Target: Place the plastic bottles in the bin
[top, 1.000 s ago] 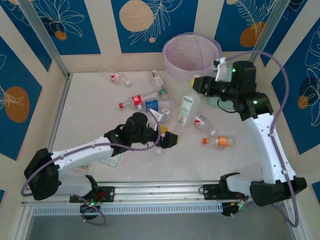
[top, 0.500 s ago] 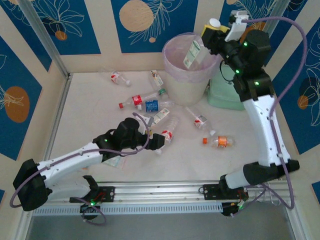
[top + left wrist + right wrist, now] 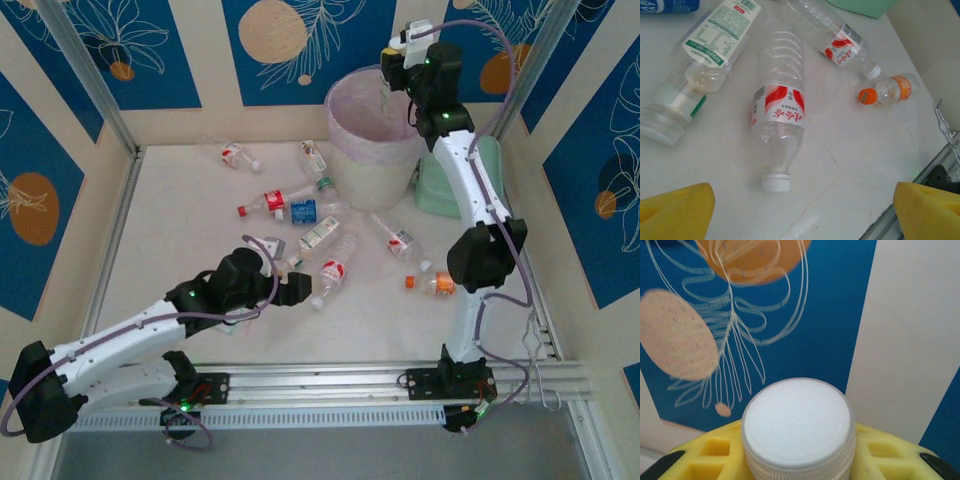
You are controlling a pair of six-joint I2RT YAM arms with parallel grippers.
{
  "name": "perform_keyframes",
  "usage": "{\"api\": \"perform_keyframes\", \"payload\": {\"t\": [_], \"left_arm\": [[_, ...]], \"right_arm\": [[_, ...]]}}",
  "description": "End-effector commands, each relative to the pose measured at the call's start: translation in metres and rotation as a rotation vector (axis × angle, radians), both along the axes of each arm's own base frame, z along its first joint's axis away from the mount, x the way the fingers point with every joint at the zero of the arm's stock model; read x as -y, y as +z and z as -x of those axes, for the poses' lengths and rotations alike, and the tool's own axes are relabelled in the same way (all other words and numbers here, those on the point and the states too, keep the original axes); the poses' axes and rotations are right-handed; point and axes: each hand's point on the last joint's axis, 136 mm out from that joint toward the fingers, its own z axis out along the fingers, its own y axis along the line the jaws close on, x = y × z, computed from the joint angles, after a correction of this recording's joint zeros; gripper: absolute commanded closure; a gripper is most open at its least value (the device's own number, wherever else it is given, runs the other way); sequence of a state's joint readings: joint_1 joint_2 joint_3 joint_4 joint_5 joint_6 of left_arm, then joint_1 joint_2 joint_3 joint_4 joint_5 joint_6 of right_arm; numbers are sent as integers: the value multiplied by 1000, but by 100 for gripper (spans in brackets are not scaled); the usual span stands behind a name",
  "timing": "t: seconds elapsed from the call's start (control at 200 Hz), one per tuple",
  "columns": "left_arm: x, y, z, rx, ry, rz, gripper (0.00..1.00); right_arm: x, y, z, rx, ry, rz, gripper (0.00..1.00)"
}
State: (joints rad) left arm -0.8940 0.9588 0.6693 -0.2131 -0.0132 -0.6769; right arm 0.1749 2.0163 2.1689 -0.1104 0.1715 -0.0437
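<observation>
The fingers of my right gripper still face the patterned wall, so I need to tilt the gripper downward next and lower it over the bin's opening to let go of the clear bottle inside.
My right gripper is raised above the bin, a cream-white bucket with a pink liner. It is shut on a clear bottle that hangs over the bin's mouth. In the right wrist view the bottle's white cap sits between the yellow fingers. My left gripper is open low over the table, just short of a red-labelled bottle with a white cap. Its yellow fingertips frame bare table. A green-labelled bottle, another red-labelled one and an orange-capped one lie around.
More bottles lie toward the back left and by the bin's foot. A mint-green case stands right of the bin. A flat clear packet lies under my left arm. Aluminium rails run along the near edge.
My right arm has swung up from beside the bin to above its mouth, carrying the bottle. My left gripper has pulled back a little toward the near left.
</observation>
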Motion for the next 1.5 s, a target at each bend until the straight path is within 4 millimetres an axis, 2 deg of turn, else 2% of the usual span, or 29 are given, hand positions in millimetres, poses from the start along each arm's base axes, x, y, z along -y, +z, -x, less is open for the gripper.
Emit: {"api": "perform_keyframes", "payload": {"t": [0.0, 0.06, 0.145, 0.3, 0.425, 0.585, 0.715, 0.885, 1.026, 1.116, 1.181, 1.276, 1.406, 1.496], "left_arm": [[-17, -11, 0, -13, 65, -32, 8], [-21, -11, -2, -1, 86, -25, 7], [-24, -9, -2, 8, 100, -17, 7], [-31, -17, -3, 0, 121, -55, 7], [-29, -20, -4, -5, 114, -74, 7], [-25, -21, -5, -9, 94, -94, 7], [-25, -22, -4, -19, 93, -94, 7], [-25, -23, -2, -25, 90, -79, 8], [-32, -23, -4, -25, 138, -78, 4], [-36, -21, -4, -18, 151, -72, 1], [-38, -20, -2, -16, 154, -71, 0], [-41, -14, -1, -3, 155, -51, 1], [-52, -10, -3, 2, 201, -71, 0], [-64, -10, -7, 2, 250, -117, 1]], "right_arm": [[-1, -15, -9, -65, 56, -45, 100], [-5, -45, -21, -141, 81, -48, 100], [-10, -75, -27, -211, 89, -26, 100], [-17, -126, -29, -391, 109, -25, 100], [-19, -166, -27, -550, 101, -6, 100], [-11, -200, -24, -668, 66, 21, 100], [-8, -228, -15, -774, 68, -25, 100], [-18, -263, -3, -880, 115, -55, 100], [-21, -287, 0, -936, 125, -104, 85], [-25, -293, 2, -943, 134, -113, 74], [-30, -289, 5, -935, 160, -112, 66], [-33, -271, 5, -912, 197, -143, 52], [-26, -243, 5, -875, 180, -137, 41], [-25, -211, 9, -820, 195, -137, 36]]}}
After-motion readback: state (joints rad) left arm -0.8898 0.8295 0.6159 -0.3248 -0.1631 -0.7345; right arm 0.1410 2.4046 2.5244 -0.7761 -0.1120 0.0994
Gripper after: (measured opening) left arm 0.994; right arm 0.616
